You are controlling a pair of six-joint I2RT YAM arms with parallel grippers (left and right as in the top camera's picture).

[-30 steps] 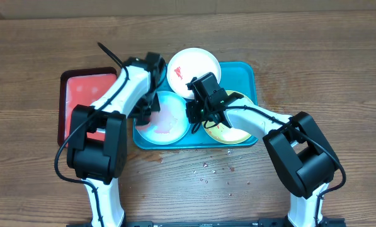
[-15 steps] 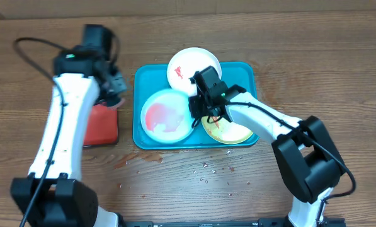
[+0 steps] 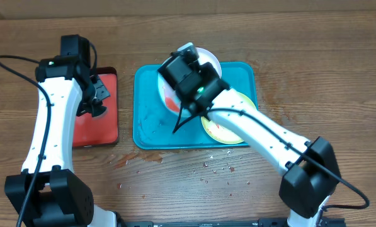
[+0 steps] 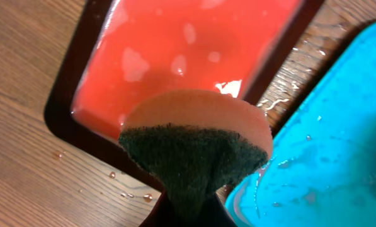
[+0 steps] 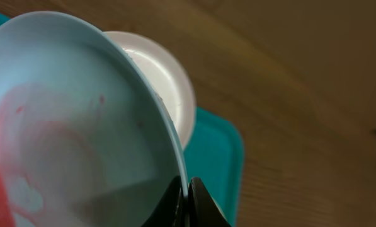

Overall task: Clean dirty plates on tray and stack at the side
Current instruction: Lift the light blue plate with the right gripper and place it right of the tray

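Note:
Bare tabletop is below my right gripper, to its right in the overhead view. My right gripper will next move the plate past the teal tray [image 5: 216, 151], lower it and let it go.
My right gripper [image 5: 186, 190] is shut on the rim of the light blue plate [image 5: 68, 126], which is tilted up above the teal tray [image 5: 216, 151] and smeared with red sauce. From overhead only an edge of that plate [image 3: 167, 96] shows under my right wrist. The white plate [image 3: 206, 58] sits at the tray's back rim. The yellow-green rimmed plate [image 3: 230, 129] lies at the tray's front right. My left gripper [image 4: 188, 214] is shut on a sponge [image 4: 194, 142], orange on top and dark green below, held over the red tray.
The red tray [image 3: 93, 126] lies left of the teal tray [image 3: 147, 129], with a strip of wet wooden table between them. Crumbs and droplets [image 3: 213, 169] are scattered on the table in front of the teal tray.
My right gripper has lifted the light blue plate off the tray and tilted it on edge. My left arm has swung from the teal tray to the red tray with the sponge.

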